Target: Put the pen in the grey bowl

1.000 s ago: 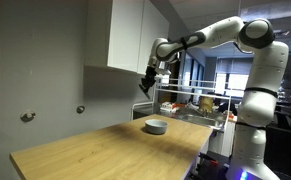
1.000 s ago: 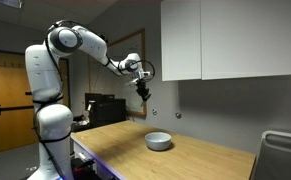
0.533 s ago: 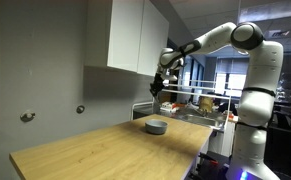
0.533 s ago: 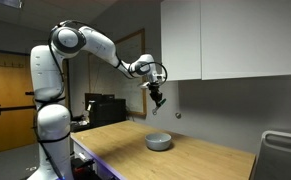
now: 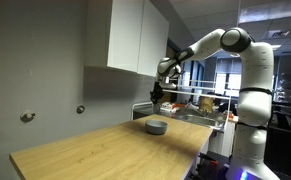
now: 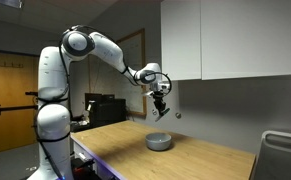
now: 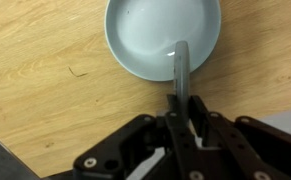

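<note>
I need to lower the pen toward the middle of the bowl before I release it, since it hangs high and only a little past the bowl's near rim.
The grey bowl sits on the wooden table; it shows in both exterior views. My gripper is shut on the pen, which sticks out from between the fingers and points over the bowl's near rim in the wrist view. In the exterior views the gripper hangs well above the bowl, roughly over it. The pen is hard to make out in exterior view 1, but it shows below the gripper in exterior view 2.
The wooden table runs along a grey wall with white upper cabinets. A wire rack with items stands beyond the table's far end. In the wrist view the table's edge shows only at the bottom-left and bottom-right corners, well away from the bowl.
The arm has carried the pen sideways and lower, from beside the cabinets to a spot above the bowl. The bowl has not moved.
</note>
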Controlling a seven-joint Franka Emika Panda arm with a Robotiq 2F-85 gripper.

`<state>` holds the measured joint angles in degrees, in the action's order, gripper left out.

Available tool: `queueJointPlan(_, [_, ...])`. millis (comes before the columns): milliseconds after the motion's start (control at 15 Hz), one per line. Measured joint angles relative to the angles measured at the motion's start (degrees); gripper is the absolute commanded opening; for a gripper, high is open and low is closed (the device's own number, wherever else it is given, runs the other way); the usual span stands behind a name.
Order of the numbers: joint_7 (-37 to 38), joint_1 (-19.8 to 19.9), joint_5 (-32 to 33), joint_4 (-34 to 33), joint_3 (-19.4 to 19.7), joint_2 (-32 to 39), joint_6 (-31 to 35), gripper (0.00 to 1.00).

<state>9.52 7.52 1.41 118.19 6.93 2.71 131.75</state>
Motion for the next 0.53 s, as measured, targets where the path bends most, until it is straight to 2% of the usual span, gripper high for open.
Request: queueJointPlan(533, [-0.6,0.6,-5.3,-2.6,0.2,8.6,1.1,0.08])
